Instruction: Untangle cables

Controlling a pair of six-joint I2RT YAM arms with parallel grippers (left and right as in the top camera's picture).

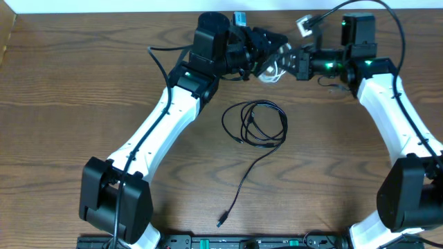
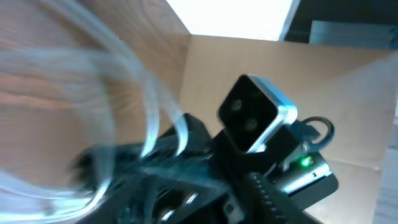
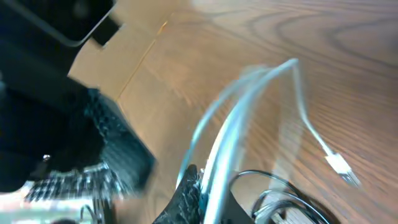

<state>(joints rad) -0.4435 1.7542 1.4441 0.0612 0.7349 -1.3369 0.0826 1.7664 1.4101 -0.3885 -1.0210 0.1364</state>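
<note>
The tabletop's bare far corner is at the top right in the overhead view, so next I move my right gripper to that side, lower it and let go.
A white cable (image 1: pixel 271 71) hangs in loops between my two grippers at the back of the table. My right gripper (image 1: pixel 292 63) is shut on its strands, which run up between the jaws (image 3: pixel 208 193) in the right wrist view. The cable's white plug (image 3: pixel 341 165) trails over the wood. My left gripper (image 1: pixel 268 54) sits right against the same bundle. The left wrist view is blurred: white cable loops (image 2: pixel 149 112) cross the dark fingers, and their opening does not show. A black cable (image 1: pixel 255 124) lies coiled mid-table, its tail ending in a plug (image 1: pixel 221 223) near the front.
The right arm's wrist camera (image 2: pixel 255 112) shows in the left wrist view, close by. Black cable loops (image 3: pixel 280 196) show low in the right wrist view. A tan cardboard panel (image 2: pixel 261 56) stands behind. Both arms' white links (image 1: pixel 159 124) (image 1: pixel 398 117) flank the black coil.
</note>
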